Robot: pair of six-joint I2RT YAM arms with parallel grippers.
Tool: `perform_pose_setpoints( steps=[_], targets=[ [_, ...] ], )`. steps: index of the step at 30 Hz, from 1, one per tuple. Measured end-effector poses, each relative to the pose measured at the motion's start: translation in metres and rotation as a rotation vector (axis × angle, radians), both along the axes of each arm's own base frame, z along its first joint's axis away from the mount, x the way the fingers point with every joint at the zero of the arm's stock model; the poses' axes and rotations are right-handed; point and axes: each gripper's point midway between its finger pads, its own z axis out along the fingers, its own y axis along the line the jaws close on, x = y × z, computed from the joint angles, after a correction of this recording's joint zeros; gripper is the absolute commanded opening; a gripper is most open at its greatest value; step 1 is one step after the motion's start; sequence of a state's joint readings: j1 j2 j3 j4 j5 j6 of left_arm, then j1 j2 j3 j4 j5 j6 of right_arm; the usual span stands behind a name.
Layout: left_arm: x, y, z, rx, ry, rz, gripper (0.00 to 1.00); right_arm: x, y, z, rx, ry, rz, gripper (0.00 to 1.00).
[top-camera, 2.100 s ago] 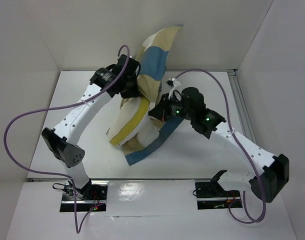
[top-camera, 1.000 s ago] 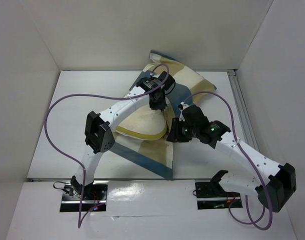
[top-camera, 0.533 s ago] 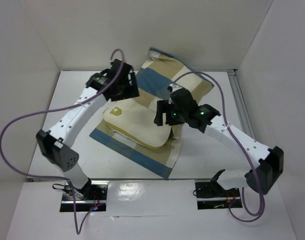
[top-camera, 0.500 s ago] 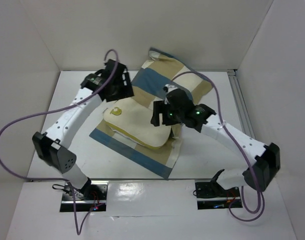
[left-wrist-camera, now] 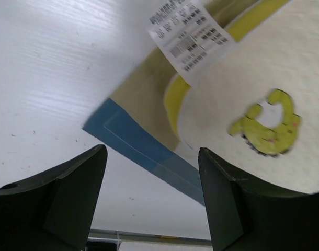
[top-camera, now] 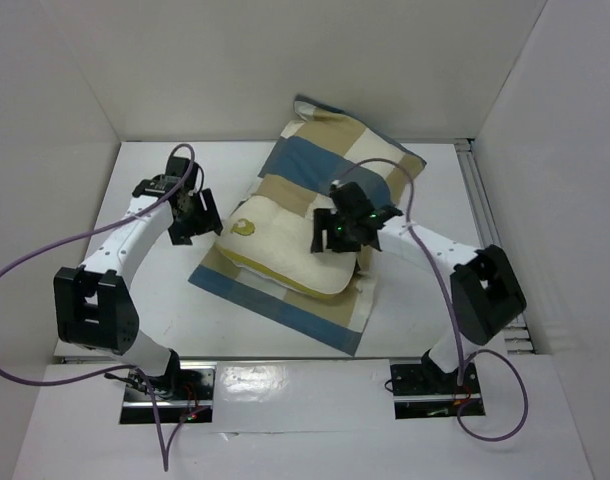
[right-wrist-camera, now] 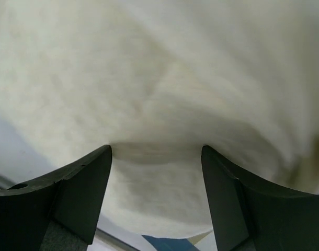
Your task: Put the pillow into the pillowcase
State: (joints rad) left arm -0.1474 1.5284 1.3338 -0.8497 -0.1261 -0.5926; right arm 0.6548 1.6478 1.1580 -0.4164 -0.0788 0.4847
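Note:
The pillowcase's near edge (top-camera: 212, 267) (left-wrist-camera: 133, 117) by the logo corner is below and back from my left gripper, so I should move that gripper down and back to it next.
The cream pillow (top-camera: 275, 245) lies flat on top of the blue, tan and cream checked pillowcase (top-camera: 315, 150), which is spread across the middle of the table. My left gripper (top-camera: 200, 222) stands open just left of the pillow's logo corner, holding nothing. In the left wrist view that gripper (left-wrist-camera: 151, 151) is over bare table, with the pillow's yellow logo (left-wrist-camera: 266, 123), white tag (left-wrist-camera: 188, 31) and a blue pillowcase strip (left-wrist-camera: 138, 151) ahead. My right gripper (top-camera: 328, 242) is open over the pillow's right part. The pillow (right-wrist-camera: 159, 68) fills the right wrist view, bulging between the spread fingers of the gripper (right-wrist-camera: 156, 149).
White walls close in the white table (top-camera: 145, 290) at the back and on both sides. A metal rail (top-camera: 477, 190) runs along the right edge. Purple cables (top-camera: 35, 260) loop off both arms. The pillowcase's near corner (top-camera: 350, 335) reaches toward the front edge.
The pillow and pillowcase, lifted earlier, now lie flat. My left gripper has opened and pulled back left off the pillow. The right gripper has opened and stays over the pillow.

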Motion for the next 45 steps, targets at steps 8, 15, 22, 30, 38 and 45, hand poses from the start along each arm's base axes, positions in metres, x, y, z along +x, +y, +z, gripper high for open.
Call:
perform_pose_setpoints(
  steps=[8,15,22,30,38,45],
  targets=[
    [-0.039,-0.018,-0.066,-0.129,0.144,-0.067,0.84,0.015,-0.107,0.031,-0.096,-0.067,-0.265,0.77],
    [-0.055,-0.039,-0.090,-0.200,0.174,-0.098,0.83,-0.011,-0.031,0.059,-0.037,-0.129,-0.079,0.82],
    [-0.084,-0.063,-0.119,-0.194,0.229,-0.089,0.82,-0.043,0.014,0.046,0.057,-0.082,-0.028,0.83],
    [-0.090,-0.079,-0.133,-0.196,0.245,-0.061,0.00,-0.063,0.039,0.025,-0.091,-0.114,0.041,0.91],
    [-0.105,-0.100,-0.130,-0.238,0.206,-0.091,0.00,-0.028,0.047,-0.005,-0.375,-0.220,0.027,0.79],
    [-0.115,-0.125,-0.043,-0.411,-0.069,-0.183,0.00,0.018,0.031,-0.033,-0.549,-0.170,0.028,0.00]
  ],
)
